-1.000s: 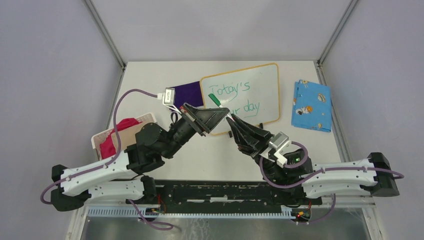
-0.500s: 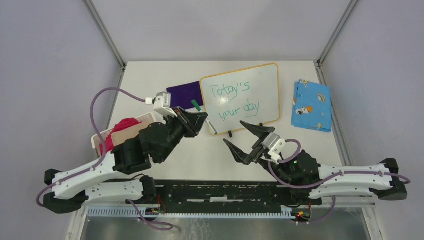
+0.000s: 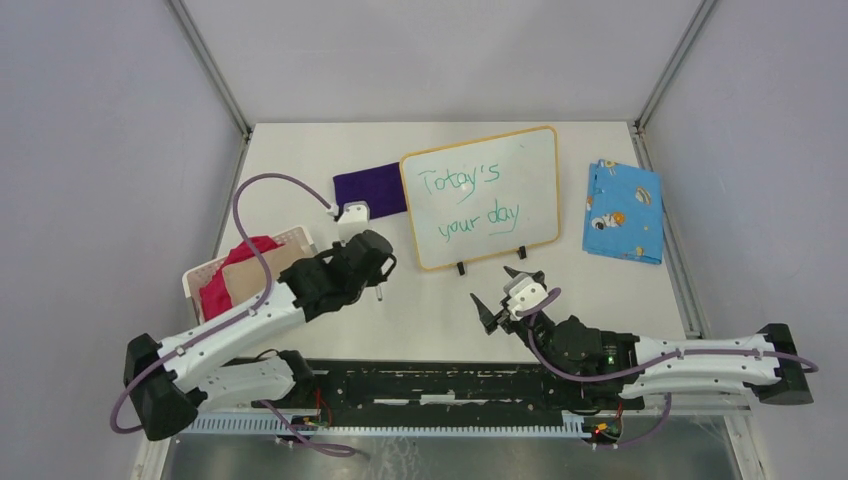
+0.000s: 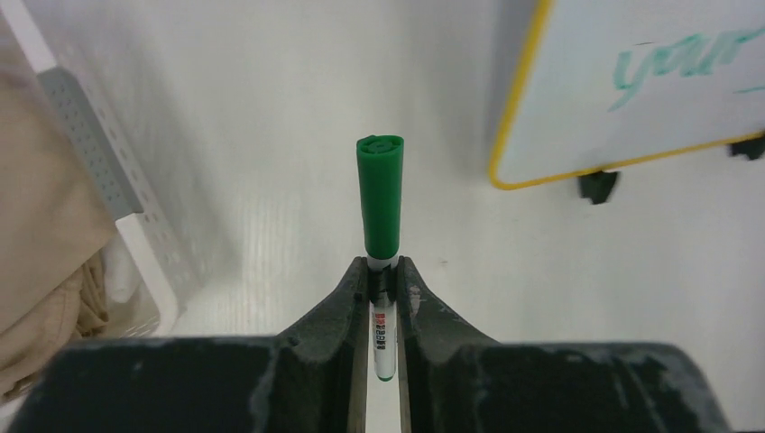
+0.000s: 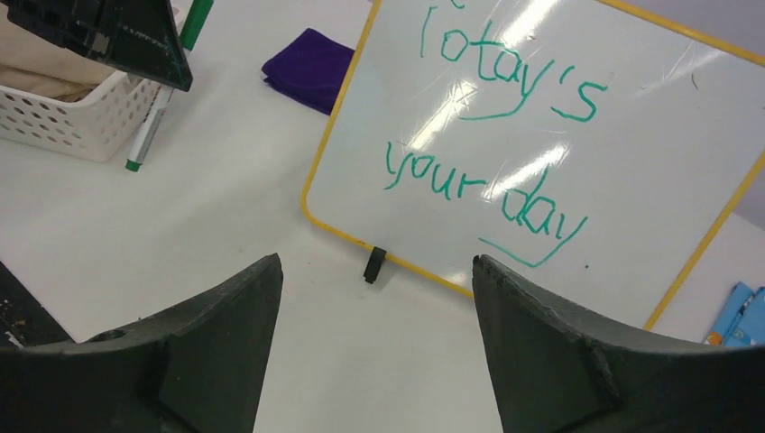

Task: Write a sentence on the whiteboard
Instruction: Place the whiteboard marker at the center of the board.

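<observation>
The robot's left gripper should next go down onto bare tabletop (image 3: 388, 301) between the basket and the whiteboard to let go of the capped marker, as that spot is below and the writing is done.
The whiteboard (image 3: 530, 165) stands at the back centre with the sentence (image 3: 470, 200) in green across it, also readable in the right wrist view as the sentence (image 5: 492, 135). My left gripper (image 3: 376, 280) is shut on a green-capped marker (image 4: 381, 203), gripping its white barrel just behind the cap. It hangs over the table left of the board. My right gripper (image 3: 503, 292) is open and holds nothing. It faces the board's lower edge (image 5: 424, 271) from the near side. The marker (image 5: 153, 122) also shows at the upper left of the right wrist view.
A white basket (image 3: 195, 280) with red and tan cloths sits at the left, close to my left arm. A purple cloth (image 3: 365, 185) lies left of the board. A blue patterned cloth (image 3: 622, 210) lies at the right. The board's black feet (image 5: 374, 263) rest on the table.
The right gripper let go of the marker, opened wide and drew back toward the near edge. The left gripper carried the marker away from the board, leftward and nearer.
</observation>
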`<state>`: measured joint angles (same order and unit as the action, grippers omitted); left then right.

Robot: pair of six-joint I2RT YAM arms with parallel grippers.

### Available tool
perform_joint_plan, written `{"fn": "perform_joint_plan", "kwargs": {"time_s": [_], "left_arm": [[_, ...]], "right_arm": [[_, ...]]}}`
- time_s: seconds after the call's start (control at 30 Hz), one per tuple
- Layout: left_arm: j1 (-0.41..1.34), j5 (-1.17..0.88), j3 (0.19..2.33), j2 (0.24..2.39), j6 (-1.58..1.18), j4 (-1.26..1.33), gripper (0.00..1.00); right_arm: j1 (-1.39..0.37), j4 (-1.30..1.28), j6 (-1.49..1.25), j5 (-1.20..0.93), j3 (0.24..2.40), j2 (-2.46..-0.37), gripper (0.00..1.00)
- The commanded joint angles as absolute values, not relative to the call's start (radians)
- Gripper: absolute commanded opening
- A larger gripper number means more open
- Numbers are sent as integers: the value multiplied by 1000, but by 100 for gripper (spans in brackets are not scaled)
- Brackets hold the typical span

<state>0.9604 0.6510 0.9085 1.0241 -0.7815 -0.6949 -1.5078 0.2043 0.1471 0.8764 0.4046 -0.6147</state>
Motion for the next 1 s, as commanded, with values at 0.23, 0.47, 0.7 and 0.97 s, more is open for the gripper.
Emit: {"fn": "perform_joint_plan", "kwargs": {"time_s": [0.23,0.47,0.7,0.97], "left_arm": [[692,395,886,1296,-690,-583,2],[669,339,899,1434,-674,-537,7],[662,308,890,1521,-657,-495,14],[655,288,873,1539,-654,-470,34]], "right_arm": [[-1473,117,34,967,412,-616,82],[-1475,116,39,954,424,-625,82],[-1474,109,48,956,441,-629,82],[-1474,104,59,966,449,-630,81]]}}
